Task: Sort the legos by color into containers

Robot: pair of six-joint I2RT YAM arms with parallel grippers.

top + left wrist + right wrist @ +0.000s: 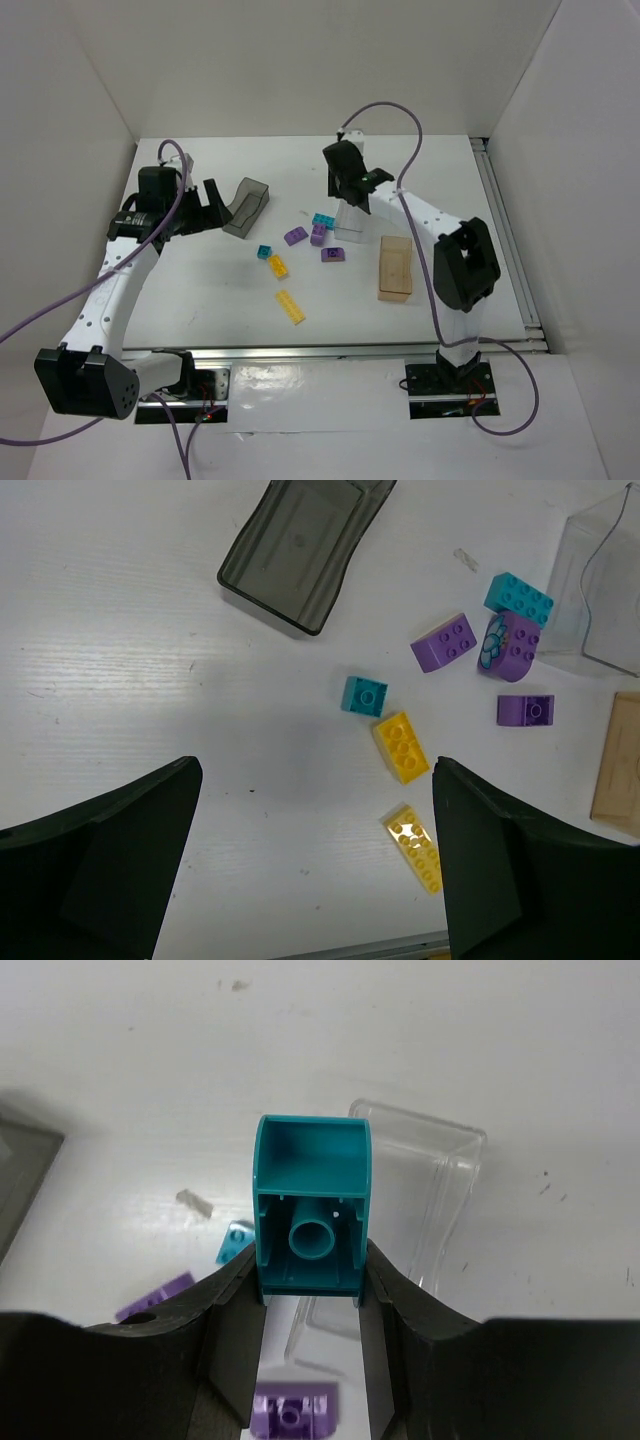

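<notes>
The brick goes with my right gripper to the gripper's right in the wrist view next, over the clear bin's inside below. The gripper then lowers to release the brick.
My right gripper (312,1285) is shut on a teal brick (312,1205), held hollow side toward the camera above the clear bin (420,1130). From above, this gripper (350,188) hangs over the clear bin (350,224). My left gripper (315,860) is open and empty above the table, near the smoky dark grey bin (300,550). Loose on the table lie two yellow bricks (401,746) (415,848), a small teal brick (364,695), a larger teal brick (519,598) and three purple bricks (444,642) (510,645) (525,710).
The tan-orange bin (395,268) stands right of the bricks, beside the right arm. The dark grey bin (247,205) is at the back left, next to the left gripper (205,208). White walls enclose the table on three sides.
</notes>
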